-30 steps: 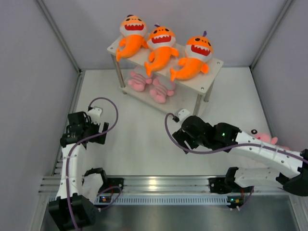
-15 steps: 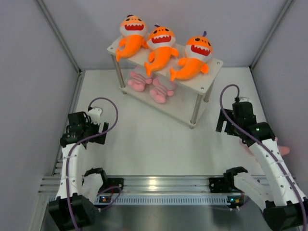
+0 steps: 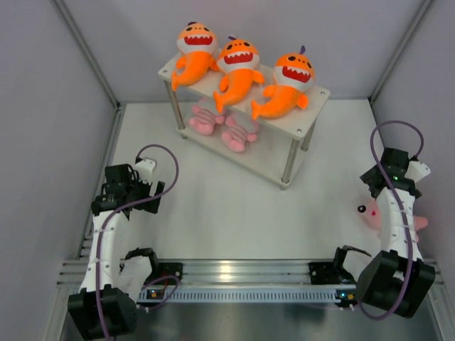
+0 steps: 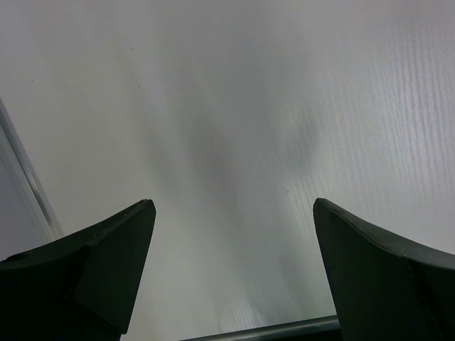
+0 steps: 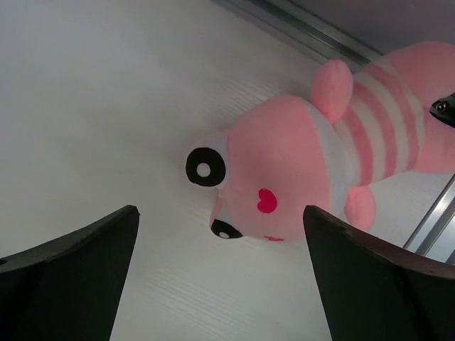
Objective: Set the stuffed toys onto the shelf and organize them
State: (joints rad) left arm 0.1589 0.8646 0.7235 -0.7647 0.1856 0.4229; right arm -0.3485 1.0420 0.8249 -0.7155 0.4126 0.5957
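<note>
My right gripper goes down onto the third pink striped toy's head (image 3: 371,214) (image 5: 279,169) next and closes there, because it lies on open table while the toy's tail nears the wall.
The white two-tier shelf (image 3: 311,111) stands at the back of the table. Three orange shark toys (image 3: 239,71) lie side by side on its top tier. Two pink striped toys (image 3: 237,134) lie on the lower tier. A third pink striped toy (image 5: 306,167) lies on the table at the right edge, its face (image 3: 370,211) showing beside my right arm. My right gripper (image 5: 220,210) hangs open just above and in front of that face, touching nothing; from above it shows at the right wall (image 3: 384,179). My left gripper (image 4: 233,203) stands open over bare table at the left (image 3: 130,190).
Grey walls close in the table on the left, right and back. A metal rail (image 3: 234,271) with both arm bases runs along the near edge. The pink toy on the table lies close to the right wall's frame (image 5: 313,32).
My right arm has swung from the middle of the table to the right side, over the pink toy there, and its jaws have spread wider. The left arm has barely moved.
</note>
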